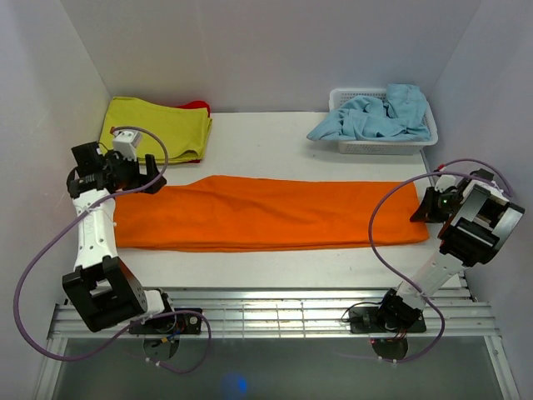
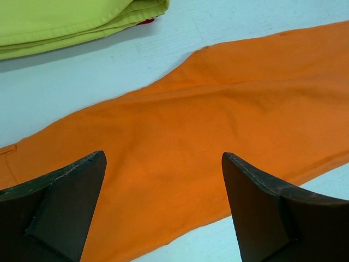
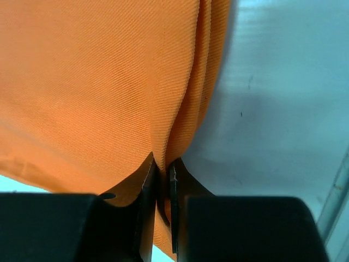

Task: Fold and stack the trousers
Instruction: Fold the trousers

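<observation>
The robot's right gripper holds the trousers' pinched end and next needs to carry it up and left in the top view, past the trousers' middle (image 1: 236, 215), and release it, since the trousers lie long.
The orange trousers (image 1: 266, 212) lie flat across the table in a long folded strip, left to right. My left gripper (image 1: 152, 182) hovers open over their left end; in the left wrist view its two dark fingers (image 2: 60, 202) stand wide apart above the orange cloth (image 2: 218, 120). My right gripper (image 1: 423, 207) is at the strip's right end, shut on the layered edge of the trousers (image 3: 109, 82); the cloth is pinched between the fingers (image 3: 148, 185) in the right wrist view.
A folded yellow-green cloth (image 1: 154, 125) with a bit of red behind it lies at the back left. A white basket (image 1: 416, 143) holding a light blue garment (image 1: 375, 112) stands at the back right. White walls close in three sides.
</observation>
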### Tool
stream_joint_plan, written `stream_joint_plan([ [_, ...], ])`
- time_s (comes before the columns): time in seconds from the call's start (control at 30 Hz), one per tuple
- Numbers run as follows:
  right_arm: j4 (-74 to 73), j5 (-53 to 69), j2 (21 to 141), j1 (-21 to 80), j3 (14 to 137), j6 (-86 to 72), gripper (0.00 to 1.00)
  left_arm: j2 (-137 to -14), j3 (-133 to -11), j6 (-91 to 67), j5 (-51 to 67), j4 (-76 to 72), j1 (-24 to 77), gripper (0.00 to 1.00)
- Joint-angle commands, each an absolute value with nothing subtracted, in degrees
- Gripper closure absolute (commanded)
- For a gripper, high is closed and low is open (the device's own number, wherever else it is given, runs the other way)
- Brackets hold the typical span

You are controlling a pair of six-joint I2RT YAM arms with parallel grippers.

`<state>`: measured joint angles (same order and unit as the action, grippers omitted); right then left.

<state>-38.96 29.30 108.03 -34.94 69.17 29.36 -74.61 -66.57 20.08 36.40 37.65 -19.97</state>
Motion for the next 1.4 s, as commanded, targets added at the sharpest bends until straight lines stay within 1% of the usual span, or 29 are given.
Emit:
stream_joint_plan([
  [0.0,-44.29,29.1,102.84,-38.49,73.55,30.84,0.92,-75.58,-67.15,21.09,40.15,40.59,-24.16,0.02],
  [0.1,-47.19,26.55,102.48,-39.72,76.19,33.74,0.92,-77.43,-66.45,23.19,45.06,42.97,-25.93,0.02],
  [0.13,-47.55,26.28,102.83,-39.9,76.2,34.36,0.92,-78.04,-65.49,23.81,47.0,44.2,-25.84,0.1],
  [0.2,-47.99,26.01,102.92,-39.9,75.76,35.07,0.92,-81.54,-62.85,24.78,49.47,45.87,-25.75,0.28],
  [0.23,-48.16,26.28,103.18,-39.9,75.15,35.07,0.92,-82.87,-61.88,26.18,49.05,47.62,-25.75,0.43],
  [0.27,-48.77,26.71,103.36,-39.9,74.97,35.07,0.92,-84.1,-61.0,27.06,48.17,48.07,-25.75,0.48],
  [0.43,-49.48,27.77,101.96,-39.9,76.02,34.45,0.92,-87.27,-51.25,30.23,37.56,45.71,-25.84,0.5],
  [0.5,-51.23,29.7,100.9,-39.9,77.69,34.28,0.92,-88.67,-49.67,29.88,35.26,44.39,-26.19,0.46],
  [0.57,-53.78,34.0,100.11,-39.9,81.29,34.54,0.92,-89.74,-49.75,29.79,34.89,44.3,-26.37,0.37],
  [0.63,-58.08,39.6,99.49,-39.64,83.49,34.54,0.92,-87.21,-50.53,30.41,38.73,44.74,-26.37,0.27],
  [0.67,-58.97,41.03,99.32,-39.2,84.54,34.37,0.92,-86.06,-50.89,30.58,39.98,44.82,-26.37,0.2],
  [0.8,-60.47,47.89,95.9,-35.52,83.15,32.44,0.92,-82.01,-53.17,30.24,42.98,45.53,-26.37,0.1],
  [0.97,-55.03,52.99,91.42,-27.79,79.46,24.99,0.92,-83.05,-52.39,30.85,41.23,45.09,-26.45,0.07],
  [1.0,-53.8,53.26,89.84,-24.03,78.67,23.66,0.92,-83.4,-51.95,30.94,40.79,44.83,-26.37,0.07],
  [1.07,-48.9,53.61,88.25,-19.89,77.7,18.67,0.92,-83.84,-50.55,30.85,40.17,44.12,-26.37,0.05],
  [1.1,-46.52,53.44,86.68,-15.77,76.39,16.54,0.92,-84.28,-50.28,30.5,40.17,43.69,-26.37,0.05],
  [1.17,-40.12,52.21,85.52,-11.62,75.06,12.76,0.92,-84.55,-49.57,30.24,40.08,43.24,-26.37,0.03],
  [1.2,-38.43,51.77,84.82,-7.43,74.62,9.96,0.92,-84.9,-49.48,30.15,40.17,42.89,-26.37,0.02],
  [1.37,-27.7,47.12,85.6,5.69,70.32,2.74,0.92,-86.22,-48.52,29.71,38.94,41.57,-26.37,0.02],
])
